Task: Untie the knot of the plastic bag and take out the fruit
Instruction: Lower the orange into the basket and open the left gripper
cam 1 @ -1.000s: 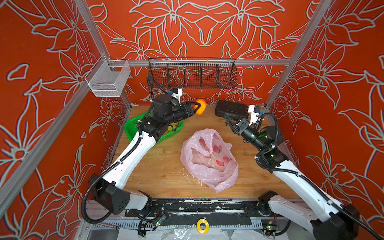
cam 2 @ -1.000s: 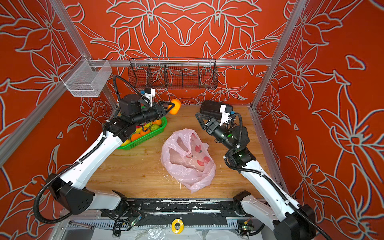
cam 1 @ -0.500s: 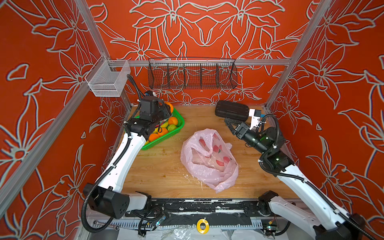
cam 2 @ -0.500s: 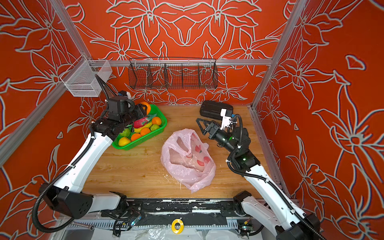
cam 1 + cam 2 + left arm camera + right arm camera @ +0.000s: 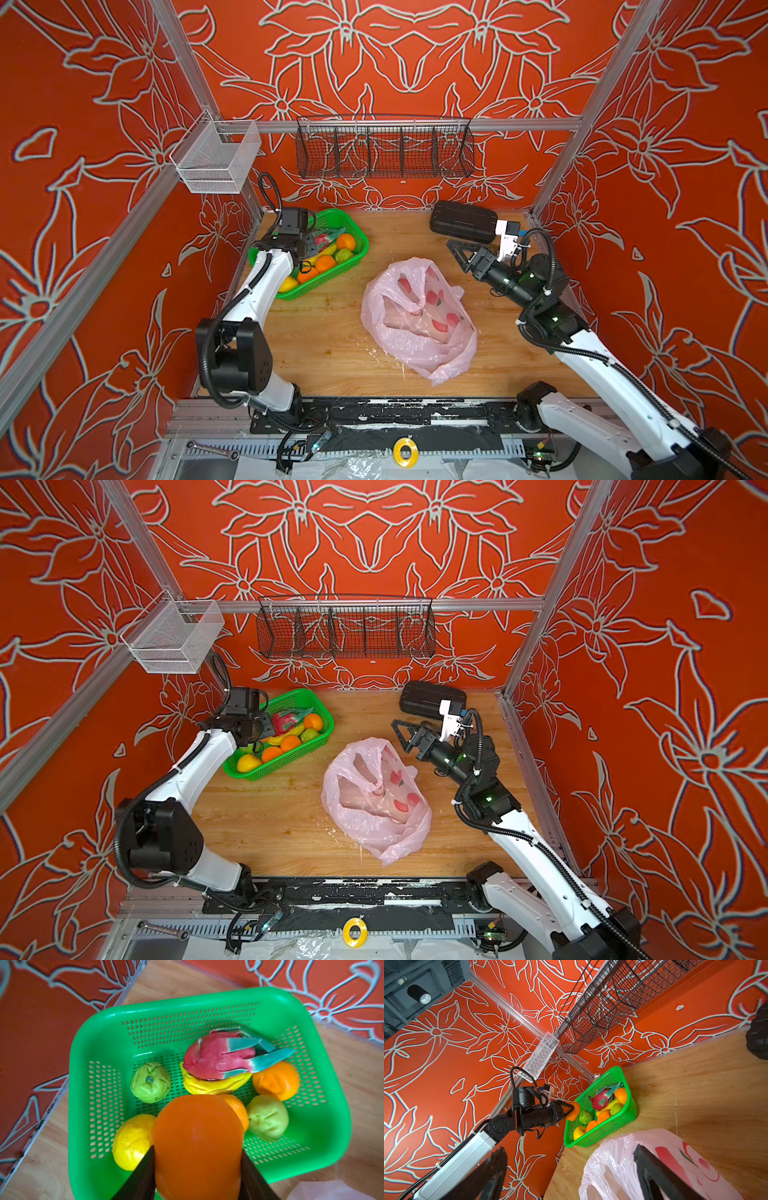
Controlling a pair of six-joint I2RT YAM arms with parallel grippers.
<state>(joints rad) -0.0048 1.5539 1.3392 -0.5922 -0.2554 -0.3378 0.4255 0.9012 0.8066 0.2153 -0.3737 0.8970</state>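
Next, my left gripper moves down into the basket to release the orange in the gap between green fruit and banana, since bare mesh shows there.
My left gripper is shut on an orange and holds it just above the green basket at the back left. In the basket lies the fruit: a pink dragon fruit, oranges, green ones and a yellow lemon-like one. The pale pink plastic bag lies slack in the middle of the table in both top views, its mouth gaping. The knot is out of view. My right gripper hangs open by the bag's back right edge, holding nothing.
A yellow banana lies under the dragon fruit. A black case sits at the back right, behind the right gripper. A black wire rack and a white mesh box hang on the back rails.
The left arm swung from the back middle to the left with the orange and now holds it low over the basket. The right gripper barely moved, still open.
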